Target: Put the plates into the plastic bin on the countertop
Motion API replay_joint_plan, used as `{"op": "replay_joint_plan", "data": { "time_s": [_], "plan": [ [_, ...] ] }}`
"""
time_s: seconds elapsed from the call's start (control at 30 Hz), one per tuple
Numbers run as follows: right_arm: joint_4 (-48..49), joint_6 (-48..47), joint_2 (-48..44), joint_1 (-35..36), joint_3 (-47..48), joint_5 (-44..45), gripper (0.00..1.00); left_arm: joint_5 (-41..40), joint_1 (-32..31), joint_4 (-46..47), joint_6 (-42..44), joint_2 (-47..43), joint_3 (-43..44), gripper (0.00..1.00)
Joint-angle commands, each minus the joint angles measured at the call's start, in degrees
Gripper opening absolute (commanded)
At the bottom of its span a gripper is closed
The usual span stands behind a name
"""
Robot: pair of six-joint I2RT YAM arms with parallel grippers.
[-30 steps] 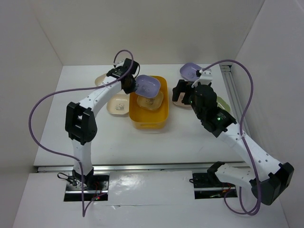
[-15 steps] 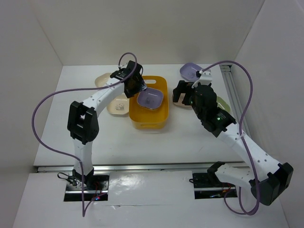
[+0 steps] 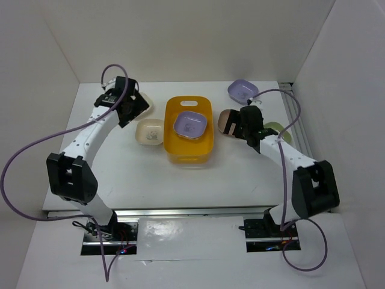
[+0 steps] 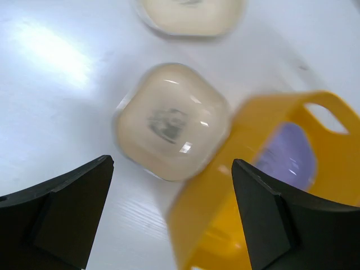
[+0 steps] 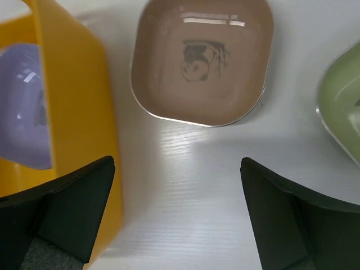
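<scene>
My right gripper moves down and toward the green plate next, onto the brown-mauve plate's rim on that side, since the bin's side stands close opposite.
The orange plastic bin (image 3: 189, 144) stands mid-countertop with a lavender plate (image 3: 190, 125) lying inside it. My left gripper (image 3: 129, 108) hangs open and empty left of the bin, above a cream plate (image 4: 171, 121) that shows between its fingers; a second cream plate (image 4: 191, 11) lies farther back. Right of the bin, my right gripper (image 3: 237, 123) is open and empty just short of a brown-mauve plate (image 5: 202, 62). Another lavender plate (image 3: 242, 91) rests at the back right. The bin wall (image 5: 73, 84) fills the left of the right wrist view.
A green plate (image 5: 343, 107) lies right of the brown-mauve one, partly under my right arm. White walls close the countertop (image 3: 150, 174) on the left, back and right. A metal rail (image 3: 298, 114) runs along the right side.
My left gripper opened and dropped the lavender plate into the bin, then swung left toward the cream plates. The right arm came down, its gripper still by the brown-mauve plate.
</scene>
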Motion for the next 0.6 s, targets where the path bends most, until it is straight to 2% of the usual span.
{"op": "replay_joint_plan", "data": {
  "time_s": [0.0, 0.13, 0.23, 0.47, 0.57],
  "plan": [
    [6.6, -1.7, 5.6, -0.8, 3.2, -2.8, 1.00, 0.5, 5.1, -1.5, 0.8, -2.1, -5.9, 1.00],
    [6.0, -3.6, 13.1, -5.0, 8.1, -2.2, 1.00, 1.5, 8.1, -1.0, 2.8, -6.0, -9.3, 1.00],
    [6.6, -3.6, 16.7, -7.8, 8.8, -2.7, 1.00, 1.5, 8.1, -1.0, 3.4, -8.3, -10.0, 1.00],
    [7.9, -2.9, 22.2, -9.1, 9.4, -2.0, 0.99, 3.2, 8.1, -1.0, 3.9, -8.8, -10.0, 1.00],
    [8.4, -2.9, 24.1, -9.6, 9.4, -2.7, 0.93, 3.8, 8.1, -1.0, 3.9, -8.2, -10.5, 1.00]
  ]
}}
